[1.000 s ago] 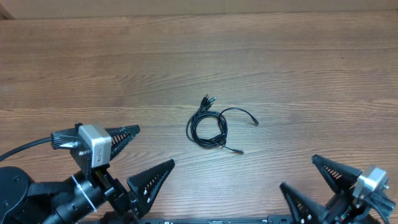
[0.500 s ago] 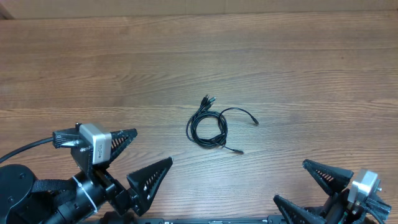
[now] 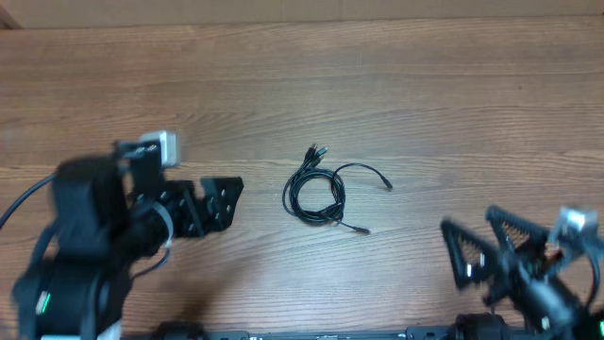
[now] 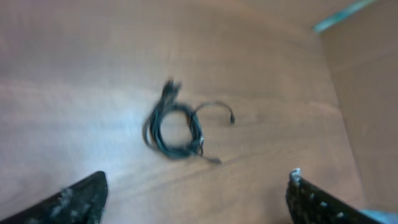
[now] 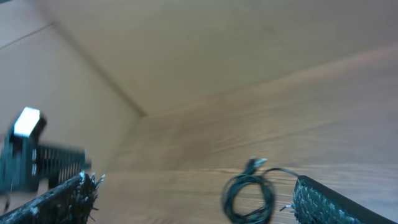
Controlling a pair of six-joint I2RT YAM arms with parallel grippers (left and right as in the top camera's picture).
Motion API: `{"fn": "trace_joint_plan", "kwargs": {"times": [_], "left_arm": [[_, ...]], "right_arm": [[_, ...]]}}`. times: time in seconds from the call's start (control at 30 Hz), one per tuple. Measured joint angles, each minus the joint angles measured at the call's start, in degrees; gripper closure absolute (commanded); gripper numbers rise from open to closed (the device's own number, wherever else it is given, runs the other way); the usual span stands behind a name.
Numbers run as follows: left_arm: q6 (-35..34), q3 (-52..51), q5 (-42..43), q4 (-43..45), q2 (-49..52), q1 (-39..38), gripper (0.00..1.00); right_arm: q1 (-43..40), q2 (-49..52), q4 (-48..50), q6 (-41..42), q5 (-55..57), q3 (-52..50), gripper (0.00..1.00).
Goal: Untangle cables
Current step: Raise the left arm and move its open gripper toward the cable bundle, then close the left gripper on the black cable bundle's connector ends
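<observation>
The cables run bunched by the far plug ends, so my left gripper needs to move outward next, toward the right in the overhead view, and down onto them there.
The cables [image 3: 316, 195] lie wound in a small black loop at the middle of the wooden table, with plug ends sticking out at the top, right and bottom right. They also show in the left wrist view [image 4: 177, 127] and the right wrist view [image 5: 250, 196]. My left gripper [image 3: 212, 203] is open and empty, left of the loop and well apart from it. My right gripper [image 3: 481, 247] is open and empty, at the lower right, apart from the loop. Both arms are blurred.
The wooden table [image 3: 425, 104] stretches bare behind and beside the loop. A plain brown wall [image 5: 186, 50] stands at the table's far edge. The left arm [image 5: 31, 152] shows at the left of the right wrist view.
The left arm has swung up and turned so its open fingers point right toward the loop. The right arm has turned and shifted toward the far side. The cables have not moved.
</observation>
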Motion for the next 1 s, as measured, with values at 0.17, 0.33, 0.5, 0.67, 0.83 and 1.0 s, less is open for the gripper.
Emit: {"fn": "trace_joint_plan", "kwargs": {"times": [0.17,0.33,0.5,0.67,0.83,1.0], "left_arm": [[1.0,-3.6,4.2,-0.6,10.3,-0.1,0.06],[5.3,-5.6,5.9,1.3,18.6,-3.2,0.08],[7.9,-6.6,5.6,8.3,25.0,-10.1,0.04],[9.5,-6.9,-0.4,13.7,30.7,-16.7,0.0],[12.2,-7.1,-8.6,17.7,35.2,-20.2,0.0],[16.0,-7.1,-12.8,21.9,39.4,-21.0,0.0]], "right_arm": [[0.0,8.1,0.3,1.0,5.0,0.0,0.0],[0.0,10.2,1.9,-3.2,5.3,1.4,0.0],[0.0,9.7,2.7,-5.6,3.2,6.4,0.0],[0.0,9.4,3.7,-9.5,-5.9,9.4,0.0],[0.0,9.4,3.8,-11.3,-13.4,9.4,0.0],[0.0,9.4,4.4,-11.7,-19.4,9.5,0.0]]}}
